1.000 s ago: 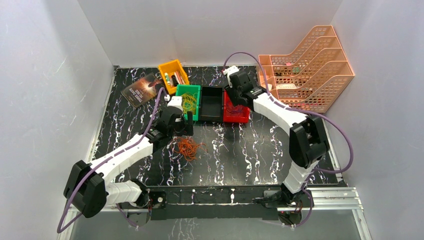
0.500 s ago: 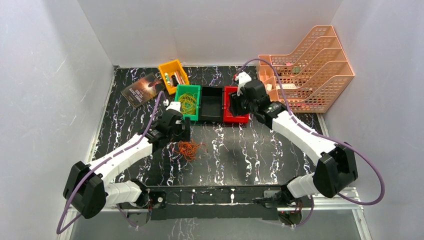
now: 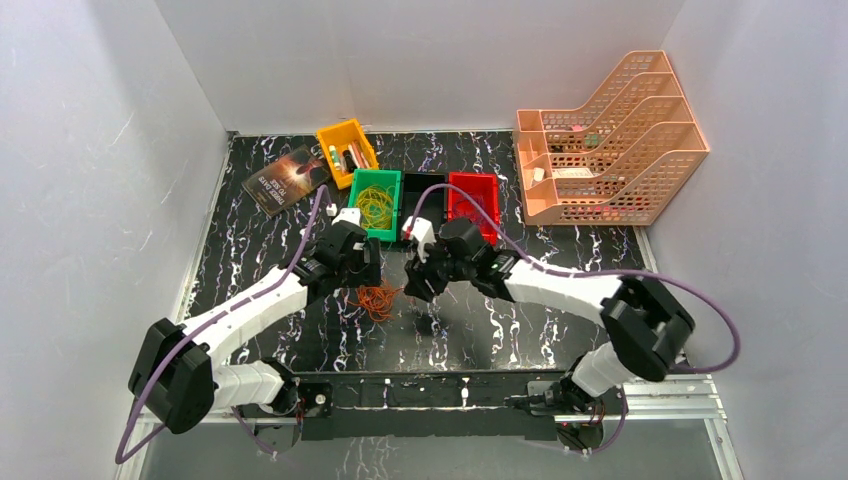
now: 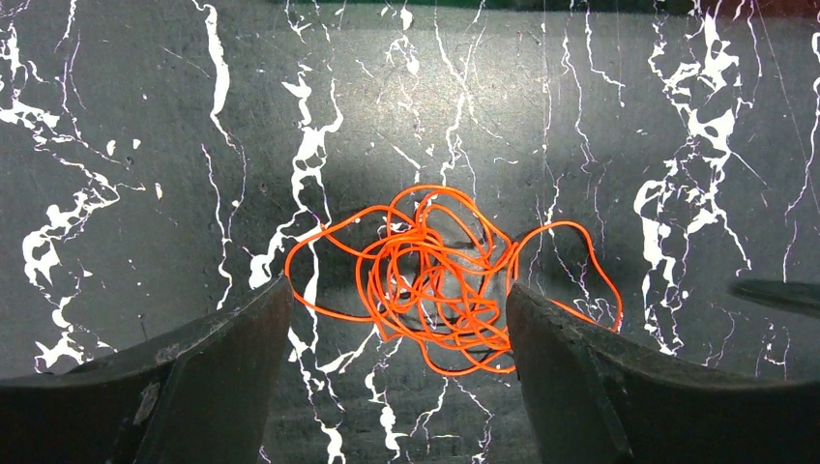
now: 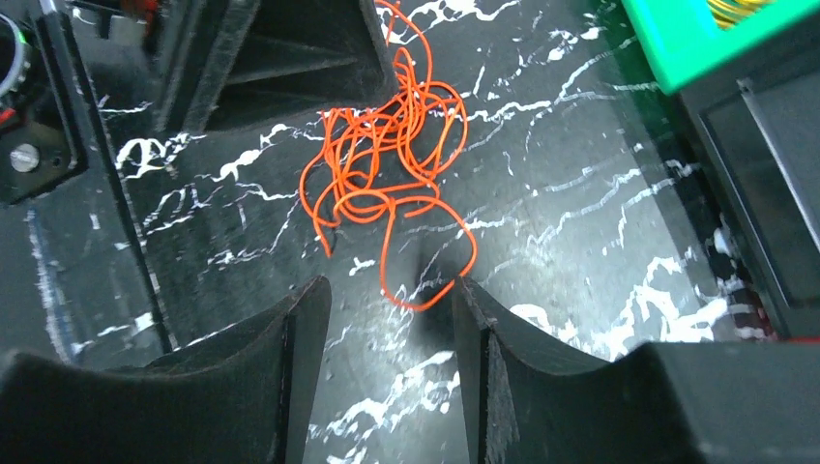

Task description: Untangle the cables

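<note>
Next, my right gripper will lower and shift toward the tangle, then bring its open fingers around the loose orange loop (image 3: 400,291) (image 5: 422,304).
A tangle of thin orange cables (image 3: 378,297) lies on the black marbled table; it also shows in the left wrist view (image 4: 445,275) and the right wrist view (image 5: 387,164). Yellow loops (image 3: 377,208) lie in the green bin (image 3: 359,180). My left gripper (image 3: 366,266) is open and empty just behind the tangle, and its jaws frame the tangle in the left wrist view (image 4: 398,290). My right gripper (image 3: 416,287) is open and empty at the tangle's right side; one loose orange loop lies just ahead of its fingertips (image 5: 392,285). I see red cables in the red bin.
A black bin (image 3: 422,205) and a red bin (image 3: 474,195) stand beside the green one. A yellow bin (image 3: 346,146) with small items and a booklet (image 3: 287,178) are at the back left. A peach file rack (image 3: 610,130) fills the back right.
My right arm has swung from the red bin at the back forward and left to the orange tangle. My left gripper has edged slightly nearer the tangle.
</note>
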Controlling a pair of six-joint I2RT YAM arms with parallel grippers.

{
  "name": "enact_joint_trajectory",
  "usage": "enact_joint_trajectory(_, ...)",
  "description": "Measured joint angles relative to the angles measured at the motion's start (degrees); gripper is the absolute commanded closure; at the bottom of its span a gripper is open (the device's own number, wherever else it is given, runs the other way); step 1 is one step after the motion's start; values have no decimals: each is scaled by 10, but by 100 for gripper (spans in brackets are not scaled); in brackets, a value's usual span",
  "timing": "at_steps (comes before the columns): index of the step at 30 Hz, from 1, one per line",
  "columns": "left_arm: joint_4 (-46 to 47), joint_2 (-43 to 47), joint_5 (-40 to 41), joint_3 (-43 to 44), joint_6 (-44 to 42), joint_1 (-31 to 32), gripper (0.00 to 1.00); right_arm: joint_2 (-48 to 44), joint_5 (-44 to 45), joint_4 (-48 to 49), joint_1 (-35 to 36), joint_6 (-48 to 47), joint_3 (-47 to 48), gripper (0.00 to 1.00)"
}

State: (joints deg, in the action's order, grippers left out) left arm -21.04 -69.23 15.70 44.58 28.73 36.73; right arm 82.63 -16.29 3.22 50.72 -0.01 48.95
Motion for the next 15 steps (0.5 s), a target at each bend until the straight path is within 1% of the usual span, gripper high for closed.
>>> enact_joint_trajectory(3,-1,4,5,-2,4,0,20,54,-18,56,4,-24,0,43)
enact_joint_trajectory(6,-5,22,15,-5,9,0,20,96,-35,88,4,-44,0,43)
enact_joint_trajectory(11,-9,67,31,-14,20,0,20,131,-57,107,4,-65,6,45)
enact_joint_trajectory(15,-12,96,42,-23,28,0,20,151,-68,112,5,-70,19,50)
